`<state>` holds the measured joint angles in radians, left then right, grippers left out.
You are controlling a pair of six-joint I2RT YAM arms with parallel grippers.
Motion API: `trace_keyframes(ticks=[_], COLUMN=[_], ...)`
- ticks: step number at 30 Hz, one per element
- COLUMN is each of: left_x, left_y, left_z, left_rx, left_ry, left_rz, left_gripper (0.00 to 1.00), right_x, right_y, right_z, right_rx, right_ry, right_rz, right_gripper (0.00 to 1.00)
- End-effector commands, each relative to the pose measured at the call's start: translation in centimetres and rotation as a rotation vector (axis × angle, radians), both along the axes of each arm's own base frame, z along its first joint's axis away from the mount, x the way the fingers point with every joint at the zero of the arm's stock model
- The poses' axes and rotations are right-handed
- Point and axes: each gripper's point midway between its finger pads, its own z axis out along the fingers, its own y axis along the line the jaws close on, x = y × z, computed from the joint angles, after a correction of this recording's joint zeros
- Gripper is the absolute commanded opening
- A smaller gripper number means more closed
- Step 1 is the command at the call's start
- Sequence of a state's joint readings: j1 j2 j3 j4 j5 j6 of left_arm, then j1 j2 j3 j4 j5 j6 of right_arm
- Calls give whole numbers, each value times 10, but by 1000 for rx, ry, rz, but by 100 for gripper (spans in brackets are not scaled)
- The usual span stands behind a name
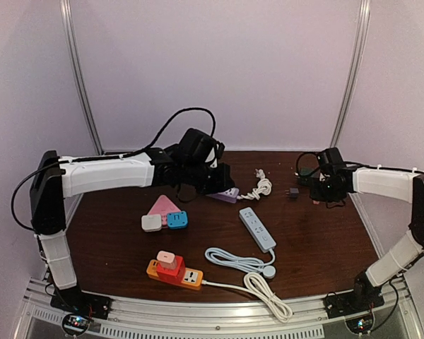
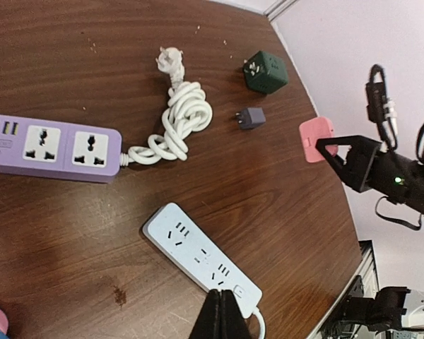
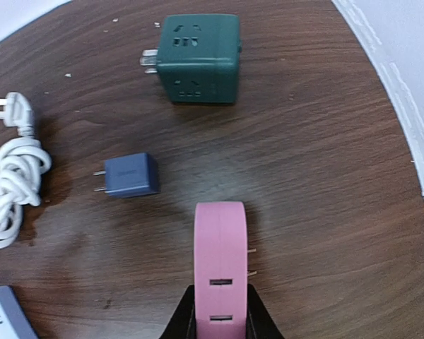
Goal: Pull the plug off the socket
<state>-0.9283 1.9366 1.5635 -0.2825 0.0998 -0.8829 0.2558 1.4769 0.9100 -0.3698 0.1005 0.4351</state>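
Note:
My right gripper moves down onto the wood next, away from the blue-grey charger [image 3: 129, 174], and sets down the pink plug adapter.
My right gripper [image 3: 220, 311] is shut on a pink plug adapter [image 3: 220, 247] and holds it just above the bare wood, its metal prongs sticking out to the right. The left wrist view shows the same pink adapter [image 2: 316, 138] in the right gripper, free of any socket. A green cube adapter [image 3: 198, 60] and a small blue-grey charger [image 3: 129, 174] lie unplugged beyond it. My left gripper [image 2: 221, 296] is shut and empty, hovering over the near end of a white power strip [image 2: 198, 251]. In the top view it is by the purple power strip [image 1: 226, 194].
A coiled white cable [image 2: 180, 120] runs from the purple strip [image 2: 49, 147]. A pink triangular socket [image 1: 164, 206] carries a white plug [image 1: 151, 223] and a blue plug [image 1: 177, 219]. An orange strip [image 1: 191, 277] holds a red adapter [image 1: 171, 269] near the front, with looped white cable [image 1: 254, 272].

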Motion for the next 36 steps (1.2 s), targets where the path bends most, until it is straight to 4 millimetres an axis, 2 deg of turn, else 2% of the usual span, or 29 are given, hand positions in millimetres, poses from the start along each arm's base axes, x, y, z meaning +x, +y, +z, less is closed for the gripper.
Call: trace_keyframes(ticks=[1,4,10,16,21,33,35,36], left_x=[-6,-7,-14,-21,-22,-23,-23,-23], left_y=[39,60,88,107,112,114,116,117], left_z=[-9,-5,2,-1,-3,-8,-11,-11], left_rx=[121,150,180,195,200,209,213,215], left_ry=[-37,-60,-76,-73,-70,-61,-57,-56], left_rz=[32,75,112,140,152,158,160,162], left_gripper=[0,0,0,0,0,0,0,0], right_x=[-3,0,9,12,12,13,12,13], right_y=[-40,-45,-49,-45,-39,-18,-12,-9], right_z=[-8,-19,-34,-48,-55,-56,-54,-52], right_rx=[-237,-282,-322,-321,-292,-187,-166,-154], right_ry=[41,65,93,122,138,139,137,132], right_rz=[-90,-99,-100,-85,-60,5,20,29], right_gripper=[6,6,8,17,30,45,49,55])
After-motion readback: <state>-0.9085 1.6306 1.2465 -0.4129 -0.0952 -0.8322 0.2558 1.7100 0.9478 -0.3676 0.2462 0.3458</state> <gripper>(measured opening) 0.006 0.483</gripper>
